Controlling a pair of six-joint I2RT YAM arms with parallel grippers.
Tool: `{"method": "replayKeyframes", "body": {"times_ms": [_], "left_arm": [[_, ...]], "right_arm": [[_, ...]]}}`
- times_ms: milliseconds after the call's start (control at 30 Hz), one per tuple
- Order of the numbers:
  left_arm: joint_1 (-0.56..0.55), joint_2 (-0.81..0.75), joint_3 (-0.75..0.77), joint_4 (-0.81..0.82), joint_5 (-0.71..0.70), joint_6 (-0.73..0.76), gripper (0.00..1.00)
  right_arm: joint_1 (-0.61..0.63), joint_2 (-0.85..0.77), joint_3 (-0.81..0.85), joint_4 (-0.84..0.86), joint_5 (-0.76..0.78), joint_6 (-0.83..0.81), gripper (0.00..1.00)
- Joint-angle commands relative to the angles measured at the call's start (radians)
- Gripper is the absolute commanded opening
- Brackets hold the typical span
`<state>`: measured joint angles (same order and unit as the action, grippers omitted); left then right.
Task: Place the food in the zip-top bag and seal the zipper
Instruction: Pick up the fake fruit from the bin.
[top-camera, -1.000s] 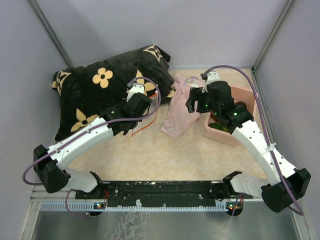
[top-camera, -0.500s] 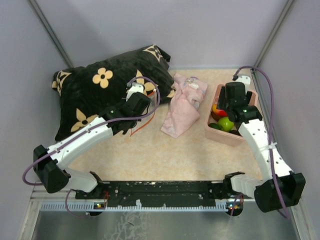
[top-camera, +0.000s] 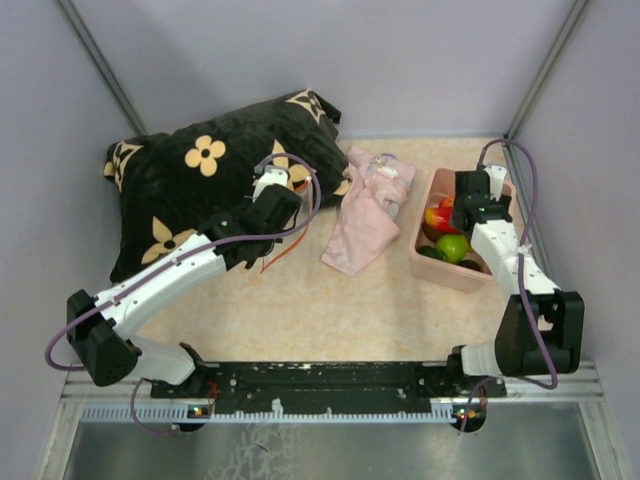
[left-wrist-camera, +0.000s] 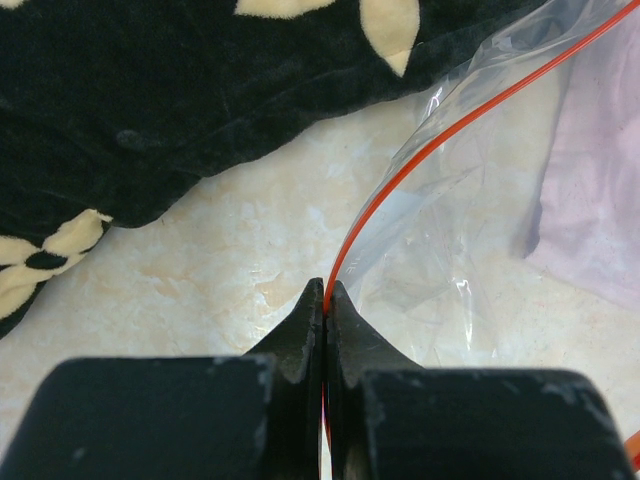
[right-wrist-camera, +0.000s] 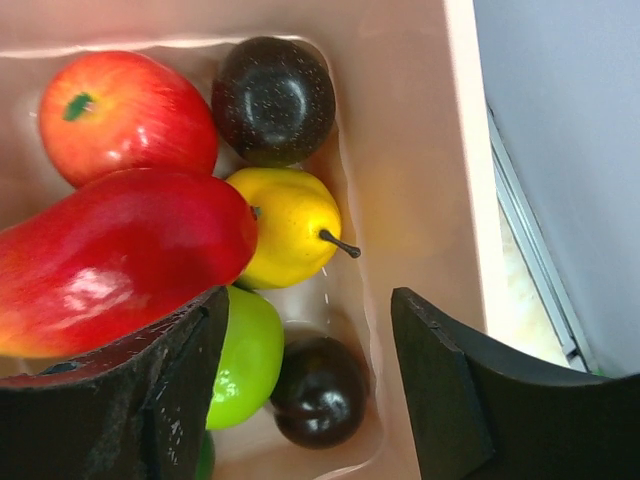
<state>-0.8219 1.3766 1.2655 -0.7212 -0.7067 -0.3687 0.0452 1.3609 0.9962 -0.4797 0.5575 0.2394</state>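
My right gripper's fingers are above the yellow pear (right-wrist-camera: 285, 225), which lies farther out, so next I will move down and outward to close on the pear's sides.
The food lies in a pink bin (right-wrist-camera: 410, 150): a red apple (right-wrist-camera: 125, 115), a red-and-yellow mango (right-wrist-camera: 110, 265), a yellow pear (right-wrist-camera: 285, 225), a lime green fruit (right-wrist-camera: 245, 355) and two dark brown ones (right-wrist-camera: 320, 390). My right gripper (right-wrist-camera: 308, 310) is open just above them, over the bin's corner, holding nothing; it also shows in the top view (top-camera: 470, 205). My left gripper (left-wrist-camera: 326, 290) is shut on the zipper (left-wrist-camera: 420, 150), the orange-red strip of the clear zip-top bag (left-wrist-camera: 470, 230), which hangs from the jaws beside the pillow. In the top view this gripper (top-camera: 283, 212) sits at the pillow's edge.
A black pillow with cream flowers (top-camera: 190, 180) fills the back left. A pale pink cloth (top-camera: 365, 215) lies between the bag and the pink bin (top-camera: 450, 275). Grey walls close the back and both sides.
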Motion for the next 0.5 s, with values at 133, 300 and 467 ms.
{"method": "replayKeyframes", "body": {"times_ms": [133, 300, 467], "left_arm": [[0.009, 0.014, 0.04, -0.009, 0.02, 0.008, 0.0], [0.01, 0.021, 0.041, -0.009, 0.03, 0.014, 0.0], [0.009, 0.017, 0.042, -0.01, 0.03, 0.017, 0.0]], "right_arm": [[-0.033, 0.104, 0.065, 0.009, 0.049, -0.048, 0.63], [-0.075, 0.124, 0.045, 0.047, -0.046, -0.062, 0.67], [-0.088, 0.128, 0.026, 0.141, -0.108, -0.149, 0.74]]}}
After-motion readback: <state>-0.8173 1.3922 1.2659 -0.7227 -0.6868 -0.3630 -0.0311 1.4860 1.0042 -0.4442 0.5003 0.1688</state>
